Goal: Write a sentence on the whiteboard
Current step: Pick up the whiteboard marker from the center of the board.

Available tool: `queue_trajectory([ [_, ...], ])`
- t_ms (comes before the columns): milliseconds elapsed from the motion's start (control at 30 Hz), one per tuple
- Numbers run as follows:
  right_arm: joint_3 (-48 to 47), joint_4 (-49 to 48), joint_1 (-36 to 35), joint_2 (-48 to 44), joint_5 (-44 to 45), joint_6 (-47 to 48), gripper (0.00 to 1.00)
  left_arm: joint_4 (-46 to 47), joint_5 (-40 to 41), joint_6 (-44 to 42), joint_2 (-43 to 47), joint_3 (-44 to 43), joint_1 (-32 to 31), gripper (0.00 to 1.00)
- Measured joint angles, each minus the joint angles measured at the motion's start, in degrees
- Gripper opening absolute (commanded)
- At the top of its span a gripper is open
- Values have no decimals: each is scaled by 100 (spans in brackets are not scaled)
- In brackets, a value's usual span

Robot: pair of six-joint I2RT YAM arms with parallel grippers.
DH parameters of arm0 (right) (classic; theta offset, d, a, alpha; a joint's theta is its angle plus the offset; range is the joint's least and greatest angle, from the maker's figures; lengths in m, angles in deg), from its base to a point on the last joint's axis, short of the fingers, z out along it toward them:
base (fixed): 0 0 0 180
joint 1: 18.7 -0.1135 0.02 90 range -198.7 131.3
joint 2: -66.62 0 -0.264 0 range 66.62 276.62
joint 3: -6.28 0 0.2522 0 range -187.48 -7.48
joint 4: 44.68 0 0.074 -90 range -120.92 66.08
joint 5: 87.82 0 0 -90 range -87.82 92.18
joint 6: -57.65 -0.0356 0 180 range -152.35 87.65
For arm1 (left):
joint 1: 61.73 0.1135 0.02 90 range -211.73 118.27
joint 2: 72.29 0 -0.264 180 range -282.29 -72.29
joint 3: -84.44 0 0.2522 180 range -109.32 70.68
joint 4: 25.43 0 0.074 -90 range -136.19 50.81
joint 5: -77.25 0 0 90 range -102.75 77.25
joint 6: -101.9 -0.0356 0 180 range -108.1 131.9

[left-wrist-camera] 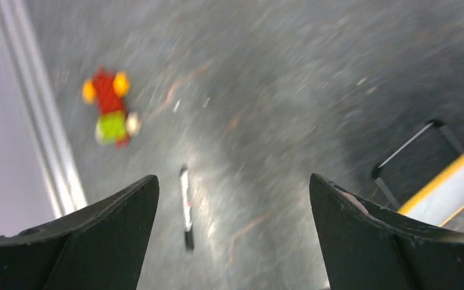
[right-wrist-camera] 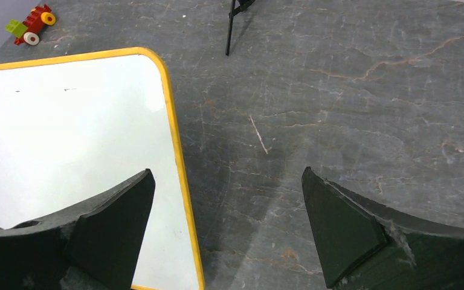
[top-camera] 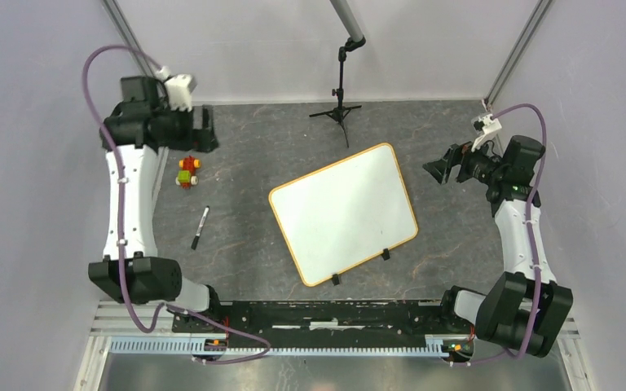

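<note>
I should next lower my left gripper and bring it back onto the marker's white body (top-camera: 201,224) to close, because the whiteboard (top-camera: 344,213) is still blank and the marker lies free.
The whiteboard (top-camera: 344,213) lies flat and tilted in the middle of the table, yellow-rimmed, its surface blank; no sentence shows on it. It also shows in the right wrist view (right-wrist-camera: 66,139) and its rim in the left wrist view (left-wrist-camera: 453,181). A black-and-white marker (top-camera: 200,226) lies on the table left of the board, also blurred in the left wrist view (left-wrist-camera: 185,205). My left gripper (top-camera: 209,129) is open and empty, high at the far left. My right gripper (top-camera: 438,169) is open and empty, right of the board.
A small red, yellow and green toy car (top-camera: 187,172) lies left of the marker's far end, also in the left wrist view (left-wrist-camera: 110,109) and right wrist view (right-wrist-camera: 31,24). A black tripod stand (top-camera: 340,110) stands at the back centre. Walls close both sides.
</note>
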Motion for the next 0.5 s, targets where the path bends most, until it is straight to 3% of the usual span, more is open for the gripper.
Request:
queue_trajectory([
  [100, 125, -103, -2, 0, -55, -96, 98, -166, -15, -323, 407, 914, 973, 90],
  [200, 308, -251, -2, -9, -33, -240, 98, -232, -7, -691, 570, 2103, 1471, 83],
  [367, 590, -363, -2, -85, 173, -398, 98, 22, 129, -1054, 485, 3689, 1567, 70],
  [500, 708, -369, -2, -136, 170, -332, 98, 459, 203, -1185, 345, 4389, 1565, 62],
])
